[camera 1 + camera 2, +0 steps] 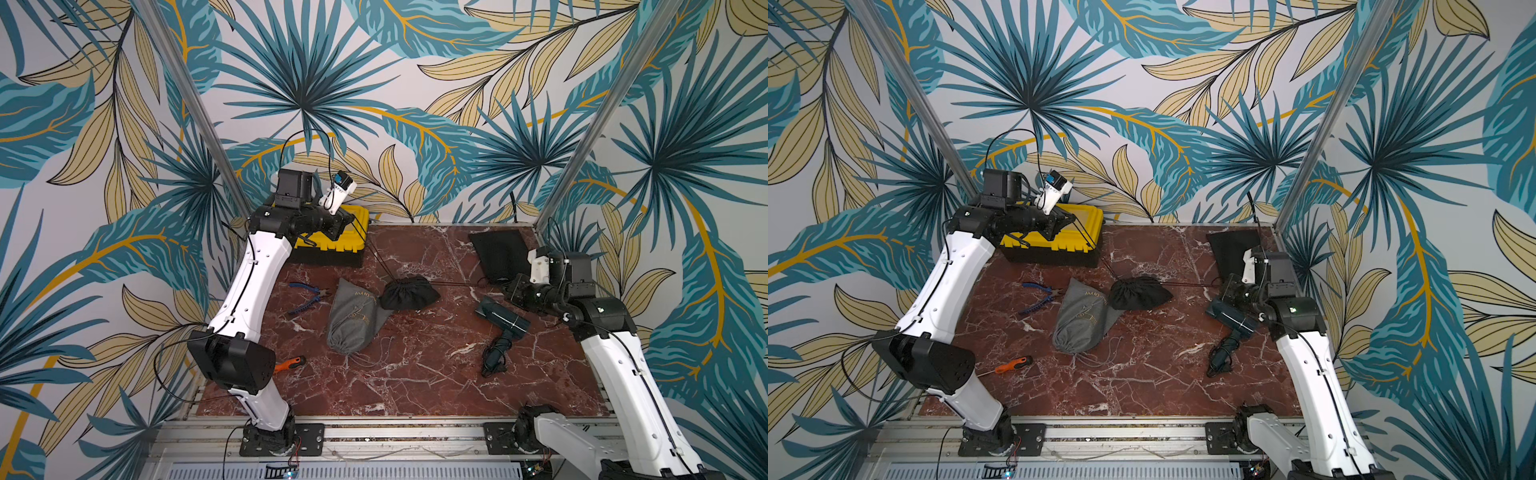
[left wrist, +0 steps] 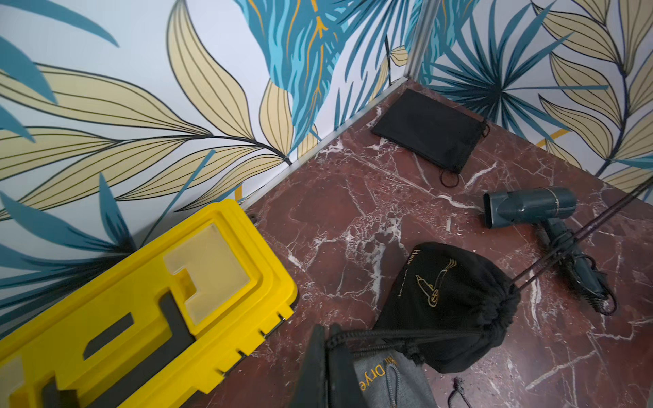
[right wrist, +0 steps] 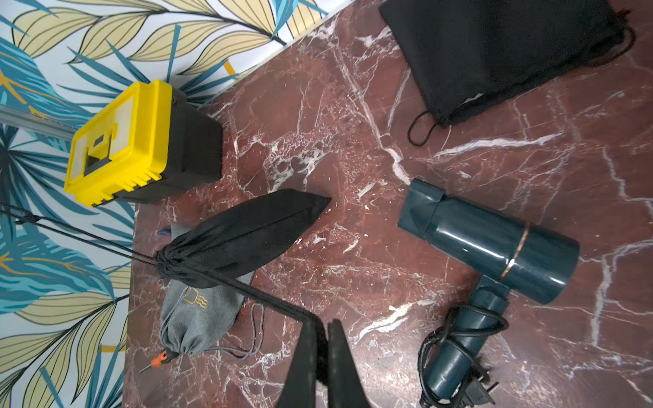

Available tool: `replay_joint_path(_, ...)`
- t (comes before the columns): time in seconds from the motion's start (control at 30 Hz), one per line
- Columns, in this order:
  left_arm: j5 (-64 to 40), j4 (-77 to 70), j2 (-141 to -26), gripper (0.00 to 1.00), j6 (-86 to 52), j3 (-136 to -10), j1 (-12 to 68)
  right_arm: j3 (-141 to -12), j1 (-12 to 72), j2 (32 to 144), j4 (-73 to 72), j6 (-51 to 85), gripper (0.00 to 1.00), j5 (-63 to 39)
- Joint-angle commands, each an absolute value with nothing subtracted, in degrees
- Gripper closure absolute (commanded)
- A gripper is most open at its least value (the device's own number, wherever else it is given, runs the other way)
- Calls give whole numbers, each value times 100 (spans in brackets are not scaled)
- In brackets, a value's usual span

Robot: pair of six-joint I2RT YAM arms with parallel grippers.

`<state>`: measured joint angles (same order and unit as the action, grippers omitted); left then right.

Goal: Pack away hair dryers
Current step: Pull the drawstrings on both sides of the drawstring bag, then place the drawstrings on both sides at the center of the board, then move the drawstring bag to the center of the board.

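Observation:
Next, my right gripper comes down in toward the grey bag, to the marble [image 1: 444, 303] [image 3: 326, 258] beside the black pouch. It then releases the black cord there, since the pouch's opening is cinched.
A dark teal hair dryer [image 1: 503, 322] [image 1: 1233, 322] lies on the marble table at the right, its cord wrapped round the handle; it also shows in the wrist views [image 2: 530, 208] [image 3: 494, 247]. In the middle sits a bulging black drawstring pouch [image 1: 409, 293] [image 2: 448, 303] [image 3: 243, 236], its mouth cinched. My left gripper [image 1: 353, 218] [image 2: 328, 339] is shut on one taut black cord [image 1: 374, 253] of it, up over the toolbox. My right gripper [image 1: 500, 286] [image 3: 323, 323] is shut on the opposite cord [image 1: 457, 284], just behind the teal dryer.
A filled grey drawstring bag [image 1: 353, 320] lies partly under the black pouch. A flat black pouch [image 1: 498, 253] lies at the back right. A yellow toolbox [image 1: 332, 241] stands at the back left. Blue-handled pliers [image 1: 307, 297] and an orange-handled screwdriver [image 1: 289, 365] lie at the left.

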<state>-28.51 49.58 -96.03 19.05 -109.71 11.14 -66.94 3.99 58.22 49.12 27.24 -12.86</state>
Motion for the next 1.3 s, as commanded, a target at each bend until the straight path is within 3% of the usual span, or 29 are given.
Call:
replay_joint_path(0.0,-2713,4816,-9133,100,1986,-10440,1318,-6357,677,5724,4696,2775,100,-1487)
replay_joint_path(0.4,-2795,4809,-8241,100,2121,-8673,2194,-5186,2480,6298,3673,3569,100,-1388)
replay_joint_path(0.73,-2608,4812,-8951,100,1882,-8434,2815,-4843,3331,7735,2591,4324,100,-1311)
replay_joint_path(0.8,-2498,4815,-9112,81,1867,-8523,2814,-4958,3411,8081,2576,4402,100,-1294)
replay_joint_path(0.87,-2470,4816,-9204,51,1881,-8627,2819,-5022,3487,8326,2436,4508,100,-1182)
replay_joint_path(0.93,-2460,4814,-9216,34,1876,-8733,2817,-5169,3499,8628,2357,4510,100,-1213)
replay_joint_path(1.1,-2134,4812,-9093,23,1816,-9091,2795,-5766,3513,9375,2371,4461,98,-1125)
replay_joint_path(1.27,-2078,4904,-8605,5,1827,-9326,2769,-6349,3521,10004,2309,4395,97,-1202)
